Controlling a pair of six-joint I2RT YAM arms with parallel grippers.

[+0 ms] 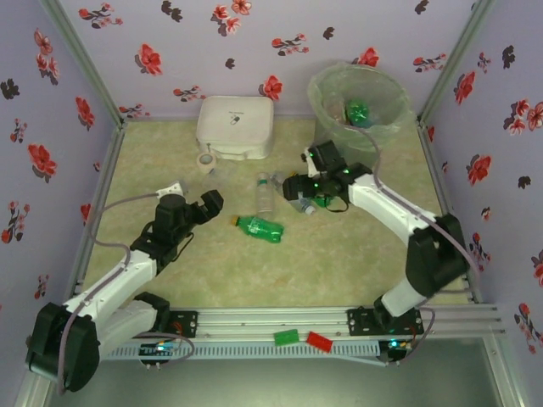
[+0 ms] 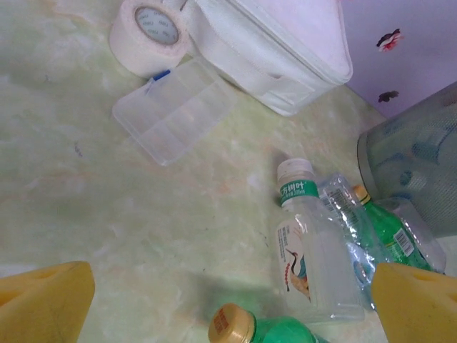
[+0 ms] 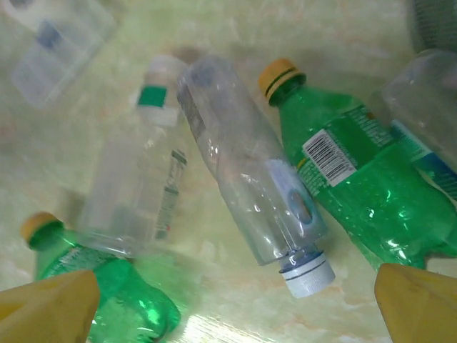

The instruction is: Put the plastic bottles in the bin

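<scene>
I should next lower and turn my right gripper to straddle the crumpled clear bottle's body (image 1: 300, 203) (image 3: 278, 211) near its blue-white cap, as it lies at an angle below the open fingers.
The grey-green bin (image 1: 383, 95), lined with a clear bag, stands at the far right with a green bottle (image 1: 358, 112) inside. On the table lie a green bottle (image 1: 260, 227) and a clear bottle (image 1: 265, 193). My left gripper (image 1: 210, 202) hangs open just left of them; its wrist view has the green bottle's orange cap (image 2: 232, 326) between the yellow fingertips (image 2: 43, 304) and a crane-labelled clear bottle (image 2: 314, 250) beyond. My right gripper (image 1: 299, 188) is open over a cluster: a clear bottle with a blue-white cap (image 3: 250, 171) lies between its fingers (image 3: 418, 304), beside a green bottle (image 3: 350, 186).
A white rounded box (image 1: 236, 125) sits at the back centre with a tape roll (image 1: 206, 161) in front of it. A clear organiser case (image 2: 175, 107) lies flat near the roll. Flowered walls close in three sides. Open tabletop lies at the near centre.
</scene>
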